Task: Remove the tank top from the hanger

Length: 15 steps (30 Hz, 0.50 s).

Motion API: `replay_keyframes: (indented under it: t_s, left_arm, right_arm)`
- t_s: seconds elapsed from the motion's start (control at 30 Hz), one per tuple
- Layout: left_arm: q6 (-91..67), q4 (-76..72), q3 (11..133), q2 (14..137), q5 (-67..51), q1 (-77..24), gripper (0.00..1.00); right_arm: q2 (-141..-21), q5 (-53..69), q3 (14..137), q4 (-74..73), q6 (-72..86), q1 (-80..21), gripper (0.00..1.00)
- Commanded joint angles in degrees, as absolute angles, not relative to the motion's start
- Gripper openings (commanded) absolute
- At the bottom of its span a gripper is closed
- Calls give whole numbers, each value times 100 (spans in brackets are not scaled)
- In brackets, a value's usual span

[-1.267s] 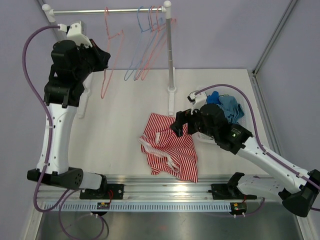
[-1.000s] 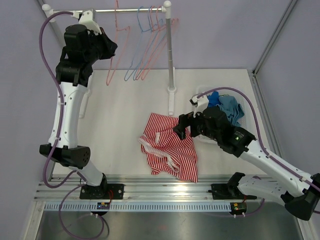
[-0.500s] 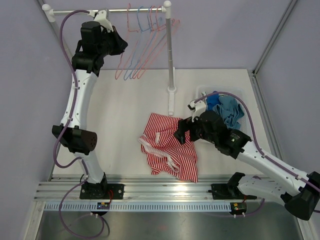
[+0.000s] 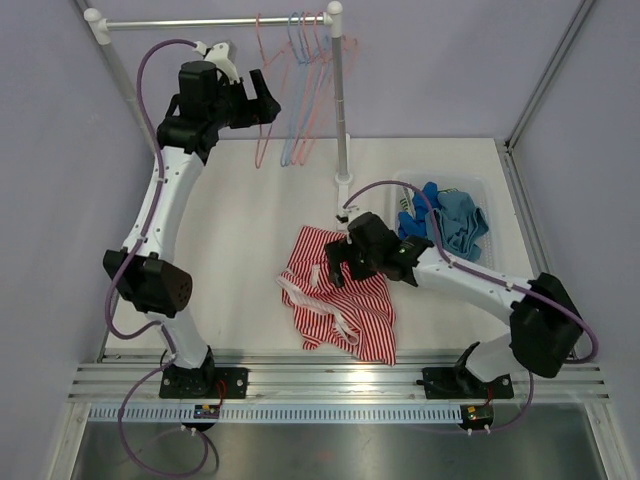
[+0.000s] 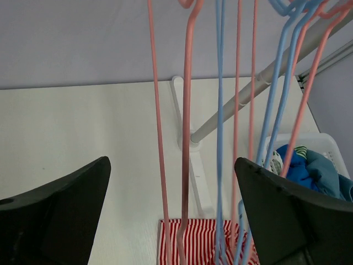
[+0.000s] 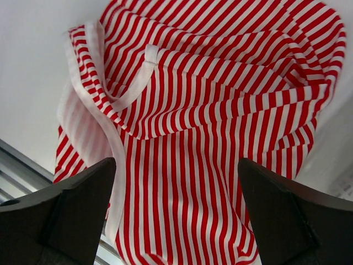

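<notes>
The right gripper will lower onto the fold next, toward the left in the top view, as the fold crosses the tank top's upper part near the robot's open fingers.
The red-and-white striped tank top (image 4: 345, 300) lies crumpled on the white table, off any hanger; the right wrist view shows it filling the frame (image 6: 209, 110). My right gripper (image 4: 335, 265) hovers just above its upper part, open (image 6: 176, 221), with nothing between the fingers. My left gripper (image 4: 268, 100) is raised beside the rail, open (image 5: 174, 221). A bare pink hanger (image 5: 186, 110) hangs from the rail between its spread fingers, touching neither.
Several more pink and blue hangers (image 4: 305, 60) hang bunched at the right end of the rail (image 4: 200, 21). The rack post (image 4: 341, 110) stands at the table's back middle. A white basket (image 4: 480, 186) holds blue clothes at the right.
My left gripper carried the pink hanger right along the rail to the other hangers and opened. My right arm swung left, over the tank top.
</notes>
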<state>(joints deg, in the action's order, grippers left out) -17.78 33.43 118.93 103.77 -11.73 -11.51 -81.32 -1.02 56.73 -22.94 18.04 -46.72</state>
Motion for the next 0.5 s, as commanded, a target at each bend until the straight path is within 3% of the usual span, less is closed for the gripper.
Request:
replay_keyframes:
  t_s: [0.0,0.17,0.43,0.47]
  left_arm:
    - [-1652,3015,11534,9362,-818,-1099,99]
    - [-1792,3296,10839,8283,24,-1055,99]
    - [-2399,2690,8194,5882,668,-1055,99]
    - [-2452,2698,7756,5680,694,-1063,99]
  right_arm:
    - [-8612,-19,6099,-2312,1855,-4676,99]
    - [-9605,-104,6477,-2548,1907,-4755,100]
    - [-11355,-633,7023,-3182,1977,-5089,99]
    - [-11382,-642,7005,-3147,2012,-5124,94]
